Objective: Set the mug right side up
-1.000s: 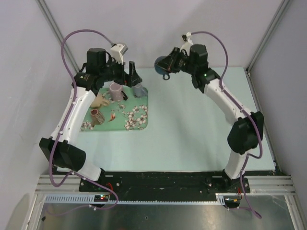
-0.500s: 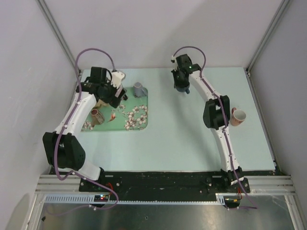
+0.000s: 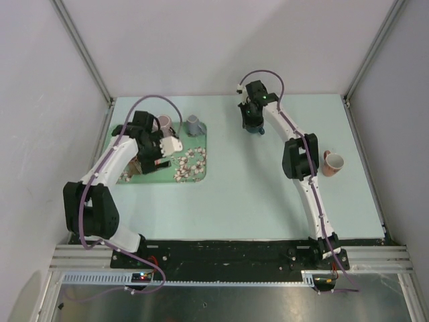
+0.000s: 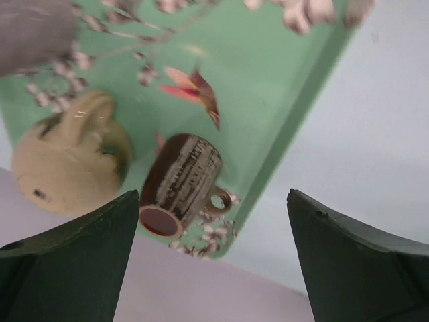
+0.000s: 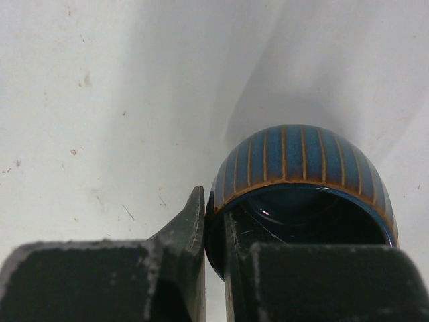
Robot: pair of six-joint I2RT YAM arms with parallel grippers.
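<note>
The pink mug [image 3: 164, 123] lies outward of my empty, open fingers. My left gripper moves outward over the tray next, turns, and comes down onto the pink mug's handle.
My right gripper [image 5: 213, 228] is shut on the rim of a blue mug with orange stripes [image 5: 301, 161], one finger inside and one outside. The mug's opening faces the wrist camera, and it hangs low over the pale table. In the top view the right gripper [image 3: 251, 119] and the blue mug [image 3: 257, 130] are at the far middle. My left gripper [image 4: 211, 201] is open and empty over the left part of a green flowered tray [image 4: 275, 80]. It is just above a brown striped mug [image 4: 181, 181] lying on its side. It also shows in the top view [image 3: 146, 159].
On the tray [image 3: 198, 173] there are a beige mug [image 4: 70, 161], a pink mug [image 3: 163, 123] and an upside-down grey mug [image 3: 194, 125]. A red and white mug [image 3: 333, 163] stands on the table at the right. Walls close in the far and side edges.
My right arm carried the blue mug down toward the table at the far middle. My left arm dropped from over the tray's far edge to low over its left part.
</note>
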